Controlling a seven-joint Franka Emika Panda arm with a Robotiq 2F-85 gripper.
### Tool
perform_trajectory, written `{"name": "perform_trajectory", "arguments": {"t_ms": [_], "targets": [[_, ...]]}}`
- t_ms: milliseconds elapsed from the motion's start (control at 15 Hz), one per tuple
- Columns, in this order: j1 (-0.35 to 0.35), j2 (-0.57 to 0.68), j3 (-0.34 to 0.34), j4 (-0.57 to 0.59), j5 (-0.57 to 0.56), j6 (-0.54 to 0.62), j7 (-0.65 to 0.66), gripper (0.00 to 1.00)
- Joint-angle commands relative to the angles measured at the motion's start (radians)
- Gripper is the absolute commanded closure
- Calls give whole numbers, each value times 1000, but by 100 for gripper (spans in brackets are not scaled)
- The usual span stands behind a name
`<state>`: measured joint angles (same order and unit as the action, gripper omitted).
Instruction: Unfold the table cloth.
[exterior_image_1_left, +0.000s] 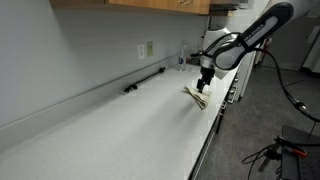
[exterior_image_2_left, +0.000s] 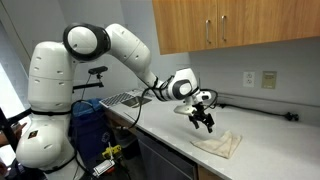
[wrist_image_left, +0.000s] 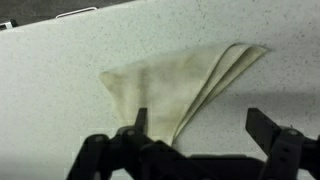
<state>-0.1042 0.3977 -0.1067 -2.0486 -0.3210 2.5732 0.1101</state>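
My gripper moves outward and down onto the cloth's wall-side corner (exterior_image_2_left: 224, 134) next, fingers astride the cloth's layered edge, as the upper layer's loose edge lies exposed there.
The table cloth (wrist_image_left: 180, 85) is a cream-beige folded piece lying flat on the white speckled counter. It also shows in both exterior views (exterior_image_1_left: 196, 96) (exterior_image_2_left: 220, 145). Its layered folded edges fan out toward the upper right in the wrist view. My gripper (wrist_image_left: 200, 125) is open and empty, hovering above the cloth without touching it. One finger is over the cloth's lower edge, the other over bare counter. In the exterior views the gripper (exterior_image_1_left: 204, 82) (exterior_image_2_left: 203, 122) hangs just above the cloth.
The long white counter (exterior_image_1_left: 120, 130) runs along a wall with outlets (exterior_image_2_left: 268, 78). A black bar-like object (exterior_image_1_left: 145, 80) lies near the wall. Wooden cabinets (exterior_image_2_left: 230, 25) hang overhead. A dish rack or sink area (exterior_image_2_left: 125, 98) sits behind the arm. The counter's front edge drops off beside the cloth.
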Motion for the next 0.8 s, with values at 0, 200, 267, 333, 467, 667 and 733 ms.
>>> {"name": "perform_trajectory", "arguments": {"t_ms": [0, 200, 267, 333, 467, 667, 733], "targets": [[22, 2, -23, 4, 17, 0, -13, 0], [59, 67, -85, 59, -45, -4, 77, 0], [68, 89, -101, 77, -53, -6, 98, 0], [78, 118, -119, 102, -64, -7, 122, 0], [100, 166, -148, 147, -74, -16, 158, 0], [132, 229, -174, 214, -78, -28, 189, 0], [140, 248, -180, 233, -74, -32, 194, 0]]}}
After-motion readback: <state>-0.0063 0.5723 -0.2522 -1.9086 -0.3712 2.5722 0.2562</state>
